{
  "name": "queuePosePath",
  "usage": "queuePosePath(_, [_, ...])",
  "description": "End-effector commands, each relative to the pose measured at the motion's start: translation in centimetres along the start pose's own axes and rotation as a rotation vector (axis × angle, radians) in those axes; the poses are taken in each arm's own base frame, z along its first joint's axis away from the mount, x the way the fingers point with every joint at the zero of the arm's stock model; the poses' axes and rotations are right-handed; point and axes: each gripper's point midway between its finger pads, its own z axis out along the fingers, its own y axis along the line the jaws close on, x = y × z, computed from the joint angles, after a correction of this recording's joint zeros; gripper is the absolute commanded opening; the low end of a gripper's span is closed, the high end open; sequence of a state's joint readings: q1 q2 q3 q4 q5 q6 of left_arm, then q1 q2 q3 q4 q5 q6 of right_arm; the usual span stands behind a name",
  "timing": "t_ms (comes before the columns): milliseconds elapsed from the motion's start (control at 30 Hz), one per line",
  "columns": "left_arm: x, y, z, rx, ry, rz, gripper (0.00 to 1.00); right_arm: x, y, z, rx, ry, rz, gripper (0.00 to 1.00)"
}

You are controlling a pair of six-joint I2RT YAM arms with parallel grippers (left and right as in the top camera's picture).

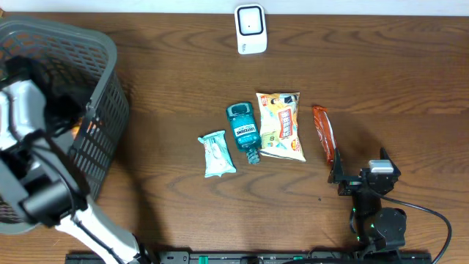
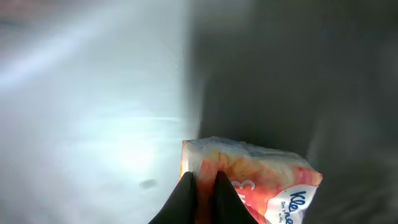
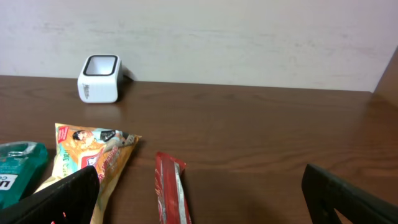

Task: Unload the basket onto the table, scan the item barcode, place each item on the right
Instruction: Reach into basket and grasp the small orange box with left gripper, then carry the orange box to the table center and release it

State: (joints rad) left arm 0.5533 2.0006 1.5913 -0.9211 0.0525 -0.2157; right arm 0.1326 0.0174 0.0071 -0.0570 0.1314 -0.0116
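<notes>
My left gripper lifts next, crosses to the right in the overhead view to the bare tabletop by the mouthwash cap, lowers and releases.
My left gripper is shut on the edge of an orange and white Kleenex tissue pack. It is down inside the grey basket, where an orange bit of the pack shows through the mesh. The white barcode scanner stands at the table's far edge and also shows in the right wrist view. My right gripper rests open near the front right, holding nothing. A red stick pack lies just ahead of it.
On the table's middle lie a teal wipes pack, a green mouthwash bottle, a yellow snack bag and the red stick pack. The basket fills the left side. A wall rises behind the scanner.
</notes>
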Motion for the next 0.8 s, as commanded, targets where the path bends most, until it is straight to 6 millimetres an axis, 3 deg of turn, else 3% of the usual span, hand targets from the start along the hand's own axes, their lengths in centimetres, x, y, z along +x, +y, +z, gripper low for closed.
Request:
queuePosePath(0, [-1.9, 1.5, -6.9, -0.010, -0.190, -0.148, 0.07, 0.1, 0.0, 0.0, 0.003, 0.000, -0.005, 0.99])
queuePosePath(233, [-1.5, 1.5, -17.0, 0.108, -0.420, -0.309, 0.08, 0.1, 0.0, 0.0, 0.003, 0.001, -0.005, 0.99])
queuePosePath(333, [-0.4, 1.7, -22.0, 0.191, -0.527, -0.390, 0.07, 0.1, 0.0, 0.0, 0.003, 0.001, -0.005, 0.99])
queuePosePath(367, [0.4, 1.8, -24.5, 0.235, -0.580, -0.425, 0.07, 0.1, 0.0, 0.0, 0.003, 0.001, -0.005, 0.99])
queuePosePath(467, [2.7, 1.3, -29.1, 0.359, -0.661, -0.430, 0.07, 0.1, 0.0, 0.0, 0.003, 0.001, -0.005, 0.99])
queuePosePath(633, [8.1, -2.9, -34.7, 0.640, -0.671, -0.242, 0.07, 0.1, 0.0, 0.0, 0.003, 0.001, -0.005, 0.99])
queuePosePath(767, [14.0, -7.6, -35.9, 0.786, -0.570, 0.050, 0.07, 0.1, 0.0, 0.0, 0.003, 0.000, -0.005, 0.99])
